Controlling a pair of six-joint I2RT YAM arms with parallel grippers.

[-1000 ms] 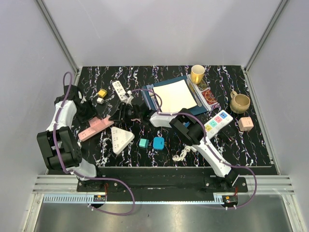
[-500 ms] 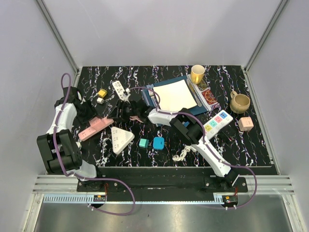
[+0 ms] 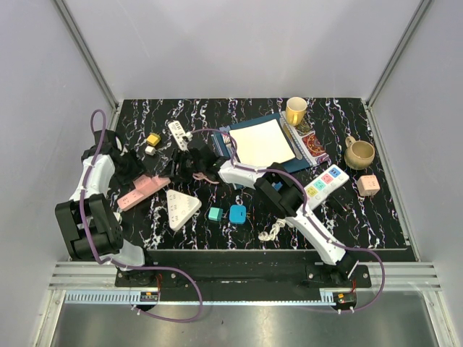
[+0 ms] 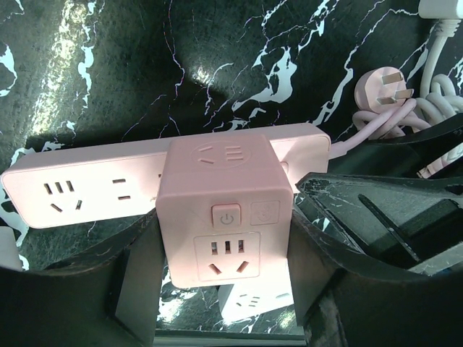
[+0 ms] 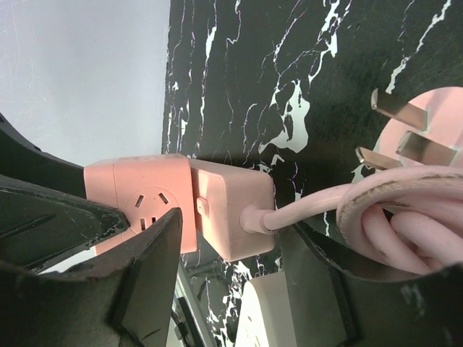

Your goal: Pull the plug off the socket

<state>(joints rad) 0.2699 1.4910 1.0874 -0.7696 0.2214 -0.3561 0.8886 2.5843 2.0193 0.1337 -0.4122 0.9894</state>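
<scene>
My left gripper lifts the cube plug next, carries it left in the top view to the bare tabletop (image 3: 128, 183) (image 4: 141, 108) beside the power strip, lowers it and releases it.
A pink power strip (image 4: 87, 184) lies on the black marbled table, with a pink cube plug (image 4: 224, 217) seated on its top. My left gripper (image 4: 224, 242) is shut on the cube, one finger pressed on each side. In the top view the strip (image 3: 145, 191) lies at the left and the left gripper (image 3: 147, 173) is over it. The right wrist view shows the strip's cord end (image 5: 231, 206) next to the cube (image 5: 137, 196). My right gripper (image 5: 231, 242) is open around that end with gaps on both sides. Its place in the top view is (image 3: 189, 159).
The strip's coiled pink cord (image 5: 405, 217) and its three-pin plug (image 4: 383, 87) lie beside the right gripper. Nearby are a white triangular socket (image 3: 182, 207), a teal cube (image 3: 215, 214), a blue cube (image 3: 237, 213) and a white strip (image 3: 181, 134). A notebook (image 3: 262, 142) and mugs stand further right.
My right gripper's jaws have widened off the strip's cord end, and it has drawn back toward the far side. The left gripper and the cube have not moved.
</scene>
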